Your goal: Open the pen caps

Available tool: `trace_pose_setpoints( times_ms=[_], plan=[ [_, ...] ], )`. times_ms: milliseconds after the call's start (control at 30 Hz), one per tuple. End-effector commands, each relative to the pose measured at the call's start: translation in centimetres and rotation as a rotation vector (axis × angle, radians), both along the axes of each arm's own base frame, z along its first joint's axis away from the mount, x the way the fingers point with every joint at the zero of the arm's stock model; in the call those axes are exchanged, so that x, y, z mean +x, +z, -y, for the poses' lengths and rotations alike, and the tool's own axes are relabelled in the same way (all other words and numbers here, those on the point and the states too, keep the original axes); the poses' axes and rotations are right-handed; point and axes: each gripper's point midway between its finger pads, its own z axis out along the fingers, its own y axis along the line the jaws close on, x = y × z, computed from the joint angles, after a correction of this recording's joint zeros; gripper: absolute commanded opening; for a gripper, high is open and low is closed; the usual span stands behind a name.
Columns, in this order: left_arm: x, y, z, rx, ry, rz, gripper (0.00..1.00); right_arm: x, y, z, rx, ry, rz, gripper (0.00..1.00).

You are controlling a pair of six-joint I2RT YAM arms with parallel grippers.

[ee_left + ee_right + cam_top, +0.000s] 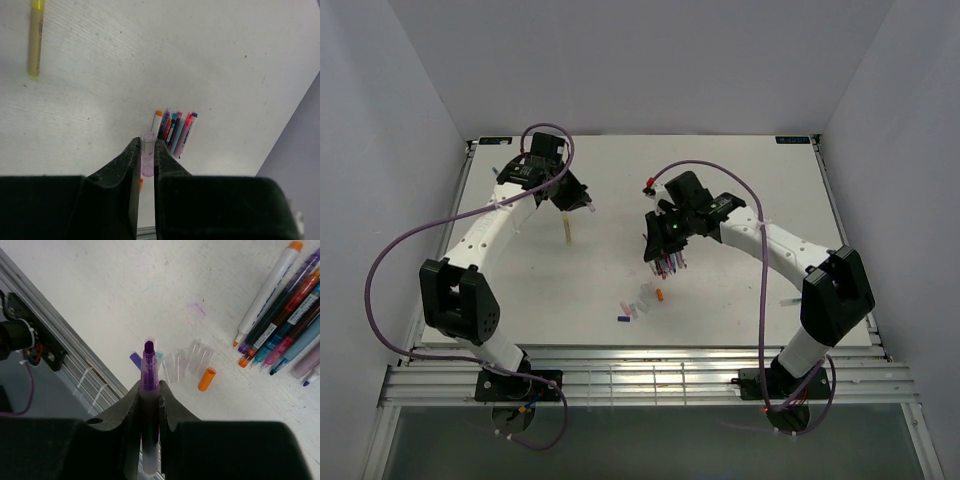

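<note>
My right gripper swings the purple pen outward and to the right in the top view next, then down beside the pen row, since its purple tip is already bare.
My left gripper (147,145) is shut on a clear, purple-tinted pen cap (147,159), held above the table at the back left (576,197). My right gripper (149,387) is shut on a purple pen (149,371) whose bare purple tip points past the fingertips. In the top view the right gripper (665,246) hangs over the middle of the table. A row of several pens (285,325) lies side by side below it (671,266). Loose caps lie nearby: several clear ones (194,360), an orange one (206,379) and a dark blue one (135,359).
A yellow pen (567,232) lies alone on the table under the left gripper, also in the left wrist view (35,42). The metal rail (80,371) runs along the table's near edge, close to the loose caps. White walls enclose the table on three sides.
</note>
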Motion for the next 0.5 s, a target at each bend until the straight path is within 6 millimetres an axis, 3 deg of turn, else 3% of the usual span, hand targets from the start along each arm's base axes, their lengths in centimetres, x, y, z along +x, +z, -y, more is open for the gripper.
trace_pose_setpoints(
  times_ms=[0,33,67,133,167,233,267,400,467],
  plan=[
    [-3.0,0.7,1.0,-0.023,-0.111,0.031,0.0,3.8,3.8,0.8,0.17,-0.069,0.017,0.08],
    [-4.1,0.2,1.5,-0.029,-0.142,0.017,0.0,5.0,3.8,1.7,0.16,-0.106,0.017,0.08],
    [-5.9,-1.9,1.5,-0.015,-0.17,-0.031,0.0,6.3,3.0,2.6,0.128,-0.15,0.008,0.08],
    [-8.6,-2.3,2.7,-0.028,-0.233,-0.026,0.0,9.0,3.0,4.7,0.092,-0.213,0.02,0.08],
    [-10.5,-4.6,2.5,-0.019,-0.236,-0.087,0.0,10.3,1.6,5.7,0.032,-0.255,0.02,0.08],
    [-13.1,-5.2,3.5,-0.026,-0.275,-0.099,0.0,11.8,0.9,7.0,-0.005,-0.279,0.011,0.08],
    [-14.7,-7.0,3.2,-0.017,-0.278,-0.141,0.0,12.6,-0.3,7.8,-0.027,-0.3,-0.009,0.08],
    [-17.3,-8.7,2.7,-0.02,-0.269,-0.179,0.0,14.3,-2.8,9.6,-0.101,-0.327,-0.01,0.08],
    [-17.5,-9.0,2.6,-0.018,-0.28,-0.177,0.0,14.8,-4.3,10.3,-0.138,-0.329,-0.032,0.08]
  ],
)
